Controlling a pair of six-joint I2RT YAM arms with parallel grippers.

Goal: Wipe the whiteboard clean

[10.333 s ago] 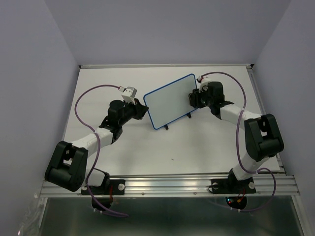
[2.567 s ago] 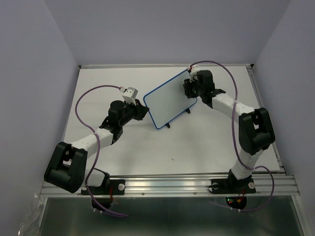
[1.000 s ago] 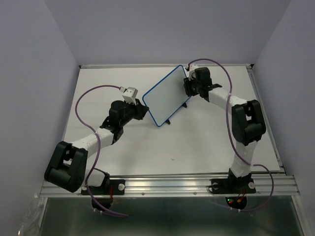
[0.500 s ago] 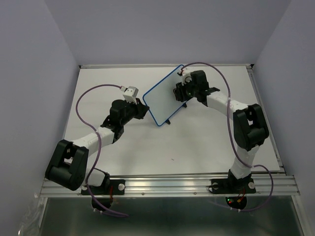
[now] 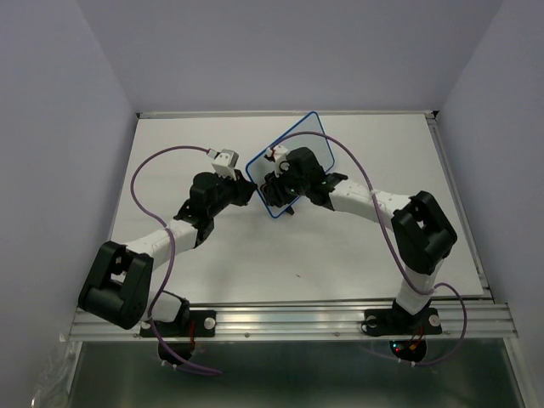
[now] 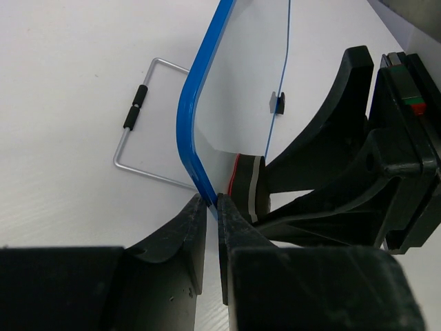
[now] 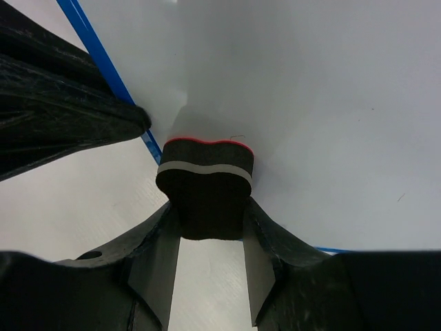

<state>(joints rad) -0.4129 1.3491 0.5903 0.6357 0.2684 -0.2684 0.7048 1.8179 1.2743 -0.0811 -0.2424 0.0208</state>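
Note:
I should take my right gripper off the blank whiteboard to the right in the top view, then lower it onto the bare tabletop and release the eraser.
The whiteboard [image 5: 315, 136] has a blue frame and a blank white face, and stands tilted mid-table. My left gripper [image 5: 249, 189] is shut on its left edge; in the left wrist view the two fingers pinch the blue frame [image 6: 198, 96] at the gripper [image 6: 211, 204]. My right gripper [image 5: 275, 182] is shut on a black eraser block [image 7: 205, 185] with a grey stripe and a red face. The red face presses on the board [image 7: 310, 103] close to the left gripper's finger [image 7: 69, 131]. The eraser also shows in the left wrist view [image 6: 248, 187].
A bent metal wire stand [image 6: 141, 124] with a black sleeve lies on the white table behind the board. One black foot [image 5: 289, 212] of the board shows below it. Lilac walls close in the table at the left, back and right. A metal rail [image 5: 289, 319] runs along the near edge.
My right gripper has slid the eraser across the board from its far right end to the left end, next to the left gripper. The board has swung steeper. The left arm has stayed put.

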